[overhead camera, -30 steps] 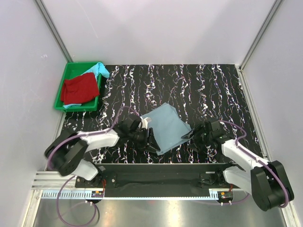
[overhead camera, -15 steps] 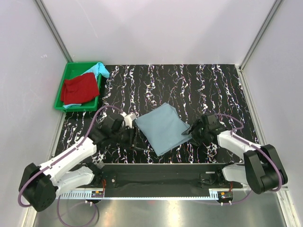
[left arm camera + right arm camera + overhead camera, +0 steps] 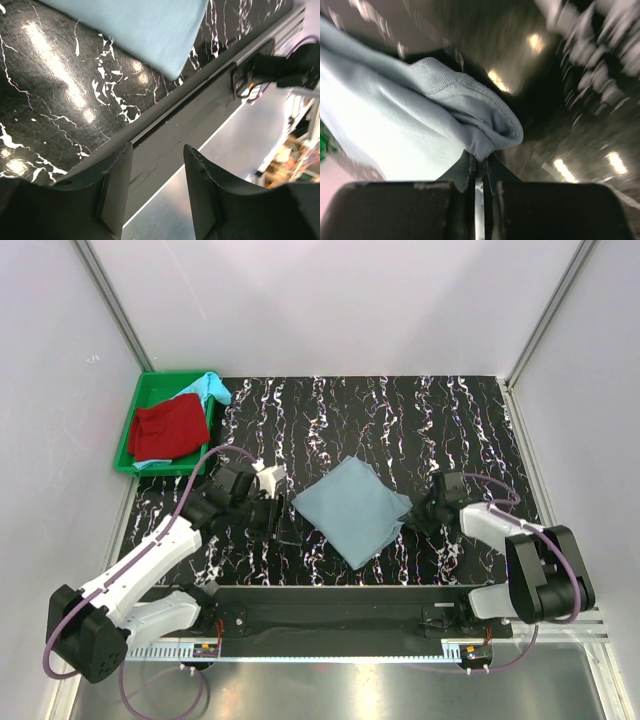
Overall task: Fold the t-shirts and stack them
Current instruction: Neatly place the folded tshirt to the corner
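Note:
The table's bare far corner is outward and to the gripper's right in the top view, so my right gripper will next drag the shirt there and let go.
A dusty grey-blue t-shirt (image 3: 352, 508) lies folded into a flat square on the black marbled table (image 3: 400, 420). My right gripper (image 3: 411, 514) is shut on its right corner; in the right wrist view the bunched cloth (image 3: 435, 120) is pinched between the closed jaws of that gripper (image 3: 479, 159). My left gripper (image 3: 278, 518) stands open just left of the shirt, apart from it, with nothing between its fingers (image 3: 117, 190). The left wrist view shows the shirt's edge (image 3: 140, 25) beyond them. A red t-shirt (image 3: 168, 427) and a light turquoise t-shirt (image 3: 208, 387) lie in the tray.
A green plastic tray (image 3: 135, 412) sits at the table's back left corner against the wall. White walls close in the left, back and right sides. A metal rail (image 3: 330, 598) with both arm bases runs along the near edge.
My right gripper has shut on the grey-blue shirt's right corner. The left arm has drawn back leftward off the shirt with its gripper open. The shirt has shifted slightly to the right.

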### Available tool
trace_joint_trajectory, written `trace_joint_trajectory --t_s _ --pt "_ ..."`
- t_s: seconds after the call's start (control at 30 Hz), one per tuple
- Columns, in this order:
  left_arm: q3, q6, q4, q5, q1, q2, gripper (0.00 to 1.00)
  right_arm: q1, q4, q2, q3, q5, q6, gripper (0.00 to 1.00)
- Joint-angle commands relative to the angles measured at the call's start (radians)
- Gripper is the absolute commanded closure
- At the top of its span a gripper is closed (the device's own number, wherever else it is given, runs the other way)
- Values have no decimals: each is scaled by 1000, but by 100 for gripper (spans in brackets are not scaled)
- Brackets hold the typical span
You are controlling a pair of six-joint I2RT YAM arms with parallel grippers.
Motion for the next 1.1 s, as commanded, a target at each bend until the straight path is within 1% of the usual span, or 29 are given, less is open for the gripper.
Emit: trace_joint_trajectory --t_s 0.0,0.03,0.07,0.1,0.13,0.17,0.2,0.23,0.27,0.3,0.33,0.37,0.4,0.43,0.47,0.5,0.57,0.6,0.77,0.8,0.87,0.9,0.97,1.07 --pt "58 105 -14 -10 1 16 50 -78 -84 52 132 113 -128 100" --pt "56 136 -12 -12 25 25 50 -99 -125 72 168 132 -158 100" --pt "47 148 -9 -7 40 35 50 -116 -138 119 203 138 -224 100" --pt "38 156 11 11 54 53 51 -159 -147 145 279 141 -261 100" --pt "27 159 26 22 86 59 51 -179 -161 173 321 152 -296 100" --pt "-2 156 43 33 99 67 51 -196 -167 238 364 159 -366 100" --pt "-15 150 78 55 111 72 51 -222 -175 275 457 167 -399 100" --pt "-26 138 92 65 126 79 51 -250 -185 315 511 173 -433 100" --pt "-34 133 101 69 127 84 51 -265 -190 395 562 175 -489 100" --pt "-34 130 112 76 127 85 51 -280 -196 436 666 196 -513 100" --pt "-34 121 118 77 130 90 51 -309 -208 478 721 199 -534 100" --pt "-34 118 124 79 131 92 51 -326 -218 556 780 196 -571 100" --pt "-34 114 138 79 130 96 51 -339 -230 593 894 192 -589 100" --pt "-34 113 143 77 133 104 51 -363 -256 630 955 192 -614 100" --pt "-33 114 144 79 133 125 52 -372 -276 703 1016 189 -661 100" --pt "-31 114 153 80 134 137 52 -380 -297 739 1135 192 -686 100" --pt "-29 114 164 80 136 171 52 -391 -342 838 1246 205 -767 100" --pt "-28 111 181 82 136 180 52 -394 -351 868 1339 212 -793 100" --pt "-13 91 229 82 137 256 53 -409 -377 1042 1579 258 -968 100" --pt "-8 90 236 85 137 285 53 -418 -383 1070 1665 261 -984 100" --pt "9 91 244 85 137 308 54 -429 -409 1160 1765 238 -1016 100" --pt "13 96 246 80 137 325 54 -438 -446 1196 1882 236 -1048 100" --pt "23 98 250 71 137 338 54 -451 -463 1279 1990 223 -1065 100" --pt "30 91 259 62 137 371 54 -487 -456 1348 2128 204 -1044 100"
